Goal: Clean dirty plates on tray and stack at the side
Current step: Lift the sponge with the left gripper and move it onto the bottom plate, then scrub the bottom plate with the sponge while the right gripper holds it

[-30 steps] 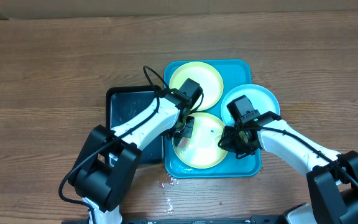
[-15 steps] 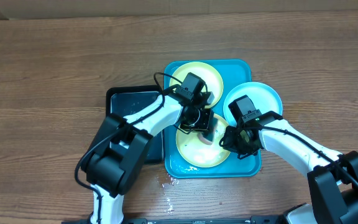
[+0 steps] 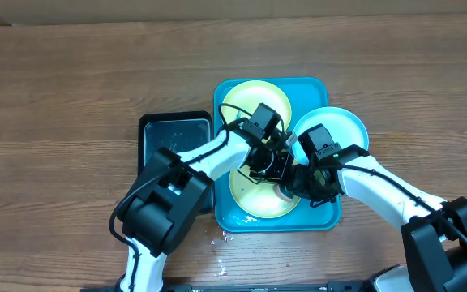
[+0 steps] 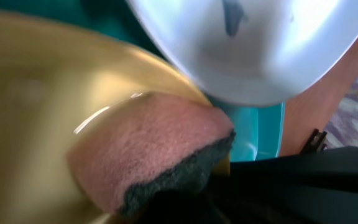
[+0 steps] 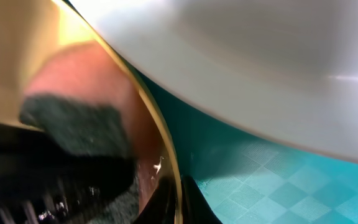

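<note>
The black tray's plate-free bottom lies to the left of my left gripper in the overhead view, so my left gripper will lift the sponge (image 5: 79, 124) across and release it there next.
The turquoise tray (image 3: 221, 212) holds a yellow-green plate (image 3: 246, 101) at the back and a second yellow-green plate (image 3: 250, 201) in front. A light blue plate (image 3: 343, 126) overlaps the tray's right rim and shows a small blue smear in the left wrist view (image 4: 260, 56). My left gripper (image 3: 276, 174) is shut on a pink sponge with a dark scouring side (image 4: 160, 149), pressed on the front plate's right part (image 4: 36, 93). My right gripper (image 5: 188, 199) is shut on that plate's right rim (image 5: 169, 168), next to the sponge (image 5: 79, 124).
A smaller black tray (image 3: 173, 142) lies against the turquoise tray's left side. Water drops (image 3: 220, 242) lie on the wooden table in front of the tray. The two grippers are very close together over the front plate.
My left gripper has swept the sponge from the front plate's left edge across to its right side, up against my right gripper. The right arm has stayed still.
</note>
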